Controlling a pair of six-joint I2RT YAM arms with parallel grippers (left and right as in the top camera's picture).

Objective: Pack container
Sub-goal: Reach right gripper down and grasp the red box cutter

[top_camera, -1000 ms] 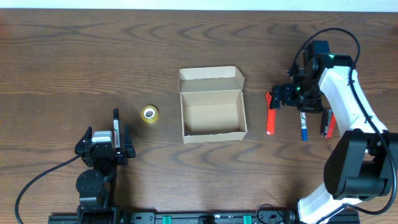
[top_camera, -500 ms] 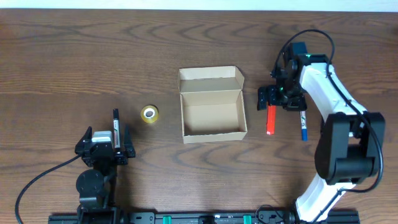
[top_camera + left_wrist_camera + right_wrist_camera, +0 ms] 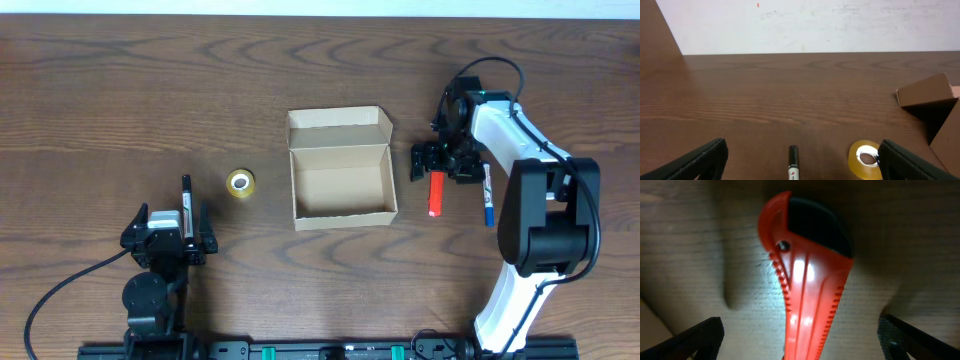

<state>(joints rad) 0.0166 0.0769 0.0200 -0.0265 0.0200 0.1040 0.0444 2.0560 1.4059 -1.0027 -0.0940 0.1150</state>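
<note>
The robot should next keep its right gripper low and close its open fingers on the red tool's ribbed body [image 3: 436, 179] [image 3: 807, 335], which is already between them on the tabletop.
The container [image 3: 340, 213], an open tan cardboard box with its flap lid folded back, sits mid-table and looks empty. My right gripper [image 3: 440, 162] is open, just right of the box, over the top end of a red tool with a black end [image 3: 435, 197]. In the right wrist view the red tool [image 3: 810, 290] lies between the open fingers [image 3: 802, 342] on the table. My left gripper [image 3: 170, 228] is open near the front left, and a black marker [image 3: 186, 192] lies in front of it. The left wrist view shows this marker [image 3: 793, 162] between the spread fingers [image 3: 802, 167].
A yellow tape roll [image 3: 239, 182] lies left of the box, and also shows in the left wrist view [image 3: 866, 159] beside a box flap [image 3: 927, 91]. A blue marker [image 3: 489, 200] lies right of the red tool, partly under the right arm.
The right arm has swung left, from above the markers to above the red tool's top end. The left arm, box and tape roll have not moved.
</note>
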